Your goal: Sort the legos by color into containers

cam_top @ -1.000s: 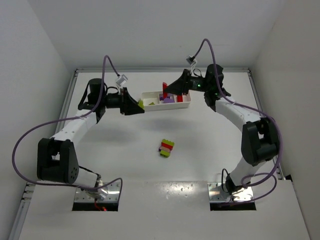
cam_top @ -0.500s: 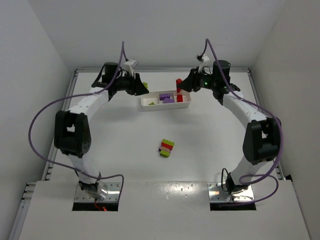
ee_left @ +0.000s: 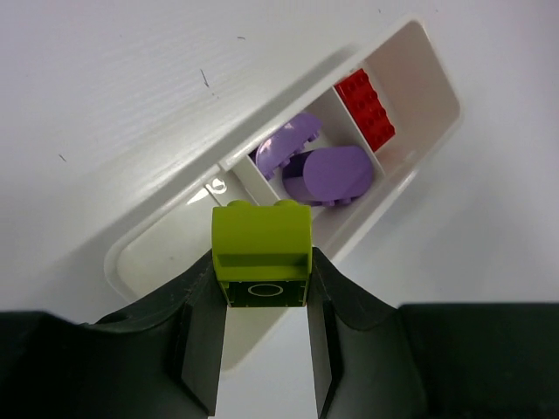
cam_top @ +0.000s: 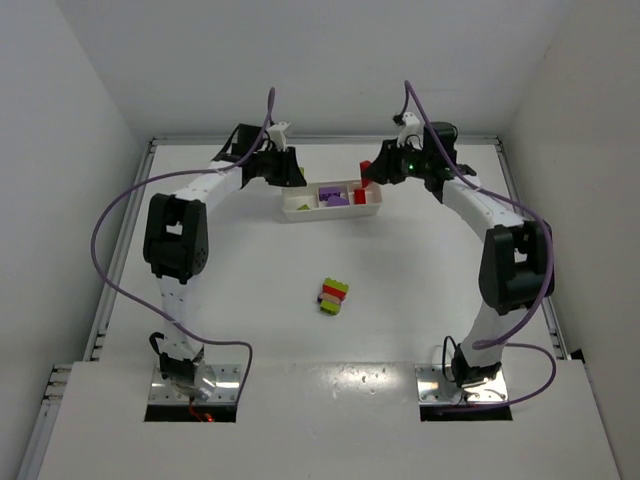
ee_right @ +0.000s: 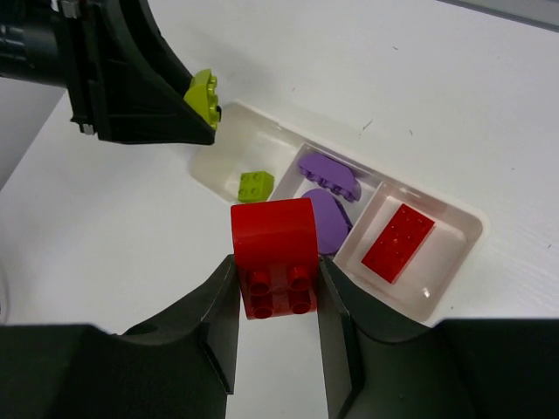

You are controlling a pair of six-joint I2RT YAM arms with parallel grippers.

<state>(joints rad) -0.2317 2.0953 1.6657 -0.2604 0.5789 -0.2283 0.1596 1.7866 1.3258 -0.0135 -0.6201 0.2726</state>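
Note:
The tray's section already holds the same color, so my right gripper will next lower and release the red lego onto the section's bare bottom beside the flat red lego.
The containers are three compartments of one white tray (cam_top: pixel 331 212) at the back of the table. The left one holds a small lime lego (ee_right: pixel 255 184). Two purple legos (ee_right: pixel 329 175) lie in the middle one, and a flat red lego (ee_right: pixel 398 243) lies in the right one. My left gripper (cam_top: pixel 290 172) hovers by the tray's left end, shut on a lime green lego (ee_left: pixel 262 253). Over the tray's right end, my right gripper (cam_top: pixel 368 172) is shut on a red lego (ee_right: pixel 273 253). A small stack of lime, red and purple legos (cam_top: pixel 333 295) sits mid-table.
White walls close in the table on the left, back and right. Both arms arch over the table's sides towards the tray. Purple cables loop off each arm.
My left arm has swung to the tray's left end, down and back, carrying the lime lego. My right gripper has shifted right along the tray with the red lego.

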